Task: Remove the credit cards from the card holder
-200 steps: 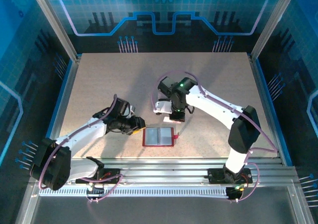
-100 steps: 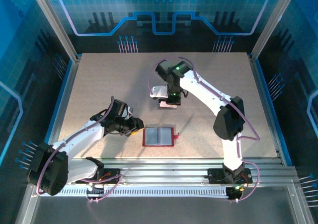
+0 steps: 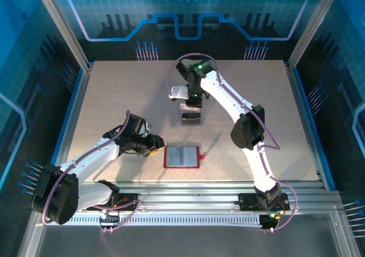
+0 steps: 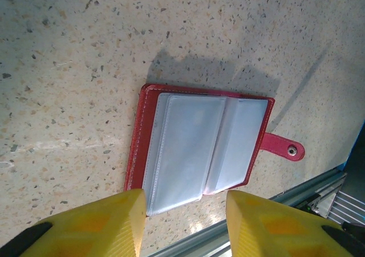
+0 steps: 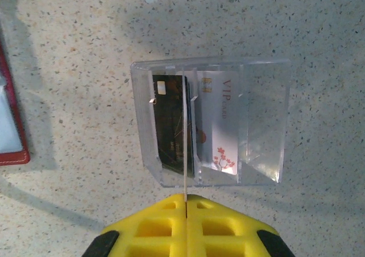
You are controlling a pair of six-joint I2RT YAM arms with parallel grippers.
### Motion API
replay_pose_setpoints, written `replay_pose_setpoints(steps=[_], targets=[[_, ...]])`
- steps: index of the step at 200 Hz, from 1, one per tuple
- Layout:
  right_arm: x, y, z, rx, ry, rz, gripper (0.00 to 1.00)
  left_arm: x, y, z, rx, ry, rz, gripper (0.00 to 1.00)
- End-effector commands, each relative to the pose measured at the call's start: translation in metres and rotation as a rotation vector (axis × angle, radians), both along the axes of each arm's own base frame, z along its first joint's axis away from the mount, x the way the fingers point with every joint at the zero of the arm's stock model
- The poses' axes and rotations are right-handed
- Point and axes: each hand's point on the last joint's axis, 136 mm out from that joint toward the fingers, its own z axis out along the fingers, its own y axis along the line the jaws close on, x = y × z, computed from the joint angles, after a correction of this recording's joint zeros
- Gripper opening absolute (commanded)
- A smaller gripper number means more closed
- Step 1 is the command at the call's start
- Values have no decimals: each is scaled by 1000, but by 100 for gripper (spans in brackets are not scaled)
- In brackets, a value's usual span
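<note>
The thin credit card [image 5: 186,154] in the robot's right gripper hangs over the black card's edge, so the robot should next shift it across, lower it into the white VIP card's slot [image 5: 217,122] and then release it.
The card holder [image 3: 181,156] lies open near the table's front edge, with a red border, pale grey pockets [image 4: 188,143] and a snap tab [image 4: 283,148]. My left gripper [image 4: 185,225] stands open just left of it, its yellow fingers [image 4: 108,225] astride the holder's near corner. Farther back, my right gripper [image 5: 186,203] is shut on a thin credit card [image 5: 186,154], seen edge-on. It hangs over a clear slotted stand [image 5: 265,126] that has a black card [image 5: 171,123] and a white VIP card [image 5: 222,129] in its slots. The right gripper [image 3: 191,103] is directly over the stand [image 3: 191,118].
An aluminium rail [image 3: 188,188] runs along the table's near edge, close to the holder. Blue glass walls and metal posts [image 3: 63,29] enclose the speckled tabletop [image 3: 114,97]. The holder's red edge [image 5: 12,137] shows in front of the stand.
The right arm has carried its card away from the holder toward the back, and it now hangs over the clear stand. The left arm and the holder have stayed put.
</note>
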Motion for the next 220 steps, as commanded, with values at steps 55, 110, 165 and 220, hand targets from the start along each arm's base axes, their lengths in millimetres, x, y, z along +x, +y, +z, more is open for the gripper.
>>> replay_pose_setpoints(steps=[55,110,165,220], targets=[[21,-11,-23,-29,23,-4,0,-2,7,-1,7,9,10,42],[29,-7,-44,-33,36,-18,0,-2,22,-6,79,19,26,42],[26,-6,-56,-41,66,-24,0,7,42,-1,93,7,55,42],[28,-6,-63,-51,67,-29,3,18,61,5,46,1,98,43]])
